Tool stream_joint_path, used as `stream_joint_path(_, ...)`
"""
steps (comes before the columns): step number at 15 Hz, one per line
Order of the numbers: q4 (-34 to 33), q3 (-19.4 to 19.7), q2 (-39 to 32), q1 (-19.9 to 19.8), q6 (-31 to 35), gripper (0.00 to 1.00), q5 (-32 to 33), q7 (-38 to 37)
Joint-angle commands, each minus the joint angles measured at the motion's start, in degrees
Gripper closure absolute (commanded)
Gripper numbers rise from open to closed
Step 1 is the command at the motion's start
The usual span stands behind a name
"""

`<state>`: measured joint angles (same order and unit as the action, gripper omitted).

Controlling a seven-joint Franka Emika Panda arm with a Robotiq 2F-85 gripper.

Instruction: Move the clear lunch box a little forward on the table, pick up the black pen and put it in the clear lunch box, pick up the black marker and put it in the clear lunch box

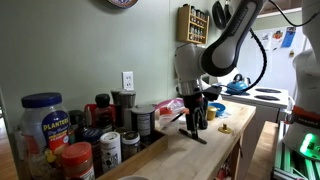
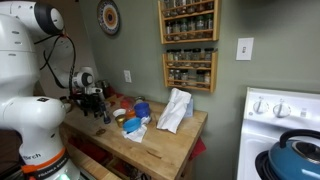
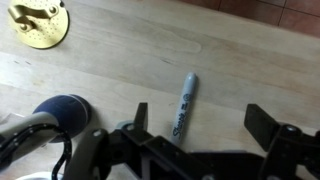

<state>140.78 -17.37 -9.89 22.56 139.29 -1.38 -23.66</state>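
Next, my gripper lowers, open, onto the lettered near end of the marker and closes across its body, since that end already lies between my fingers.
In the wrist view a grey-barrelled Sharpie marker [image 3: 184, 104] lies on the wooden table, its near end between my gripper's fingers. My gripper [image 3: 197, 122] is open and empty, hovering just above the marker. In both exterior views the gripper [image 1: 196, 118] [image 2: 97, 110] points down at the wooden countertop. The clear lunch box and the black pen show just left of the gripper in the first exterior view, the pen leaning out of the box.
A blue-lidded jar [image 3: 62, 112] sits at the left and a gold disc [image 3: 38, 22] at the top left. Jars and cans [image 1: 60, 135] crowd the counter's wall side. A crumpled white bag [image 2: 175, 108], a stove [image 2: 280, 130] and wall spice racks [image 2: 188, 45] are nearby.
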Motion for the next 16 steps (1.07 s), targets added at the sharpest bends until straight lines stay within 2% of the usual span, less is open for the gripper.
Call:
stream_joint_path(1,0.24,0.41,-2.13,0.19,3.77,0.31,1.09,-1.26)
stream_joint_path(5,0.34,0.84,-3.18,0.37,4.96,0.64,1.16,-1.12)
stream_joint_path(10,0.36,0.56,-3.34,0.02,3.85,1.0,-0.31,0.32)
stream_joint_path(14,1.46,-0.4,0.91,-0.32,-0.85,0.97,-1.76,1.94)
stream_joint_path(16,1.44,-1.11,3.33,-0.46,-5.5,0.97,-2.61,3.07)
